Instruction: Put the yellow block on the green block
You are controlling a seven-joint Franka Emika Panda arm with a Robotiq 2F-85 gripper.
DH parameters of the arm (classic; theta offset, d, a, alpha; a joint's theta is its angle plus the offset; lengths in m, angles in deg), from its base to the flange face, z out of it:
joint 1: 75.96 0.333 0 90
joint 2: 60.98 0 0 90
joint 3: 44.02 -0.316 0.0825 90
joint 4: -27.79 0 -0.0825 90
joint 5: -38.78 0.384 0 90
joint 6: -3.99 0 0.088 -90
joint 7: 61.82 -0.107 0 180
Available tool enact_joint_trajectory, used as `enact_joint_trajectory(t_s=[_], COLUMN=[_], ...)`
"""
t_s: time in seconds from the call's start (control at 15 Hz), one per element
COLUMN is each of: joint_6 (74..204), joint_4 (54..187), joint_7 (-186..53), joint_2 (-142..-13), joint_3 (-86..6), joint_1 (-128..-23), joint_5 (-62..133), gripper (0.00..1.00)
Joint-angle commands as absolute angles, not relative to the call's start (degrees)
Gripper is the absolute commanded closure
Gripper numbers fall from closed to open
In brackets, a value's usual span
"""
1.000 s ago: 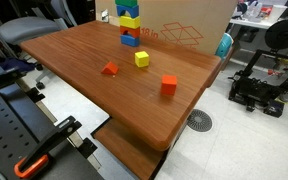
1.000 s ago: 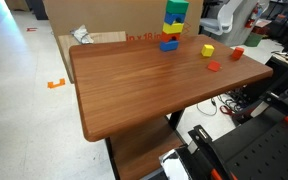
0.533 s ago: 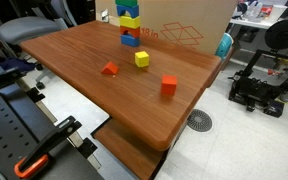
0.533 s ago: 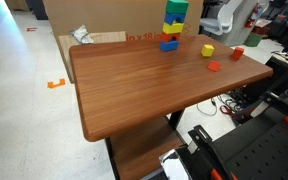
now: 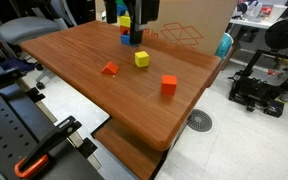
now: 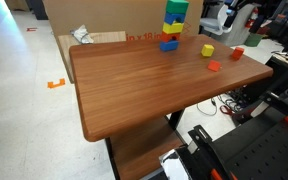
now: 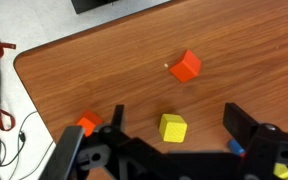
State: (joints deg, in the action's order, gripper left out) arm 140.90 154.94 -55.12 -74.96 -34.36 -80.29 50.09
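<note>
Next, my open gripper moves down onto the small yellow block (image 5: 142, 59) (image 7: 172, 128) on the tabletop below, since the block already shows between the two fingers.
The small yellow block (image 5: 142, 60) (image 6: 207, 49) sits on the wooden table, apart from a stack of blocks at the back. The green block (image 6: 175, 8) tops that stack, over a wider yellow block (image 6: 172, 26) and a blue block (image 6: 169, 44). My gripper (image 5: 137, 22) hangs above the back of the table and hides the top of the stack in that exterior view. In the wrist view my gripper (image 7: 179, 120) is open and empty, and the yellow block (image 7: 172, 127) shows on the table below, between the fingers.
Two red-orange blocks lie on the table (image 5: 84, 50), one near the yellow block (image 5: 109, 69) (image 7: 187, 66) and one towards the edge (image 5: 169, 85) (image 7: 87, 124). A cardboard box (image 5: 189, 20) stands behind the table. A 3D printer (image 5: 264, 70) stands on the floor beside it.
The arm and gripper have come into the exterior view over the back of the table and now cover the stack's top. The blocks have not moved.
</note>
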Motion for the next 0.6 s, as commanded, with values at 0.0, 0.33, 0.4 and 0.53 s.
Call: enact_joint_trajectory(t_s=[0.0,0.33,0.4,0.53], joint_6=[143.20,147.34,148.25,149.66], joint_4=[150.67,148.02,147.72,146.99], joint_7=[-59.26,-63.73,-64.48,-66.61], joint_2=[-80.15,-84.30,-84.85,-86.28], joint_3=[-35.70,-36.55,-36.76,-36.70], joint_1=[-81.90,-81.29,-81.11,-80.41], joint_5=[49.35,49.17,49.05,47.80], gripper=[0.00,0.00,0.00,0.00])
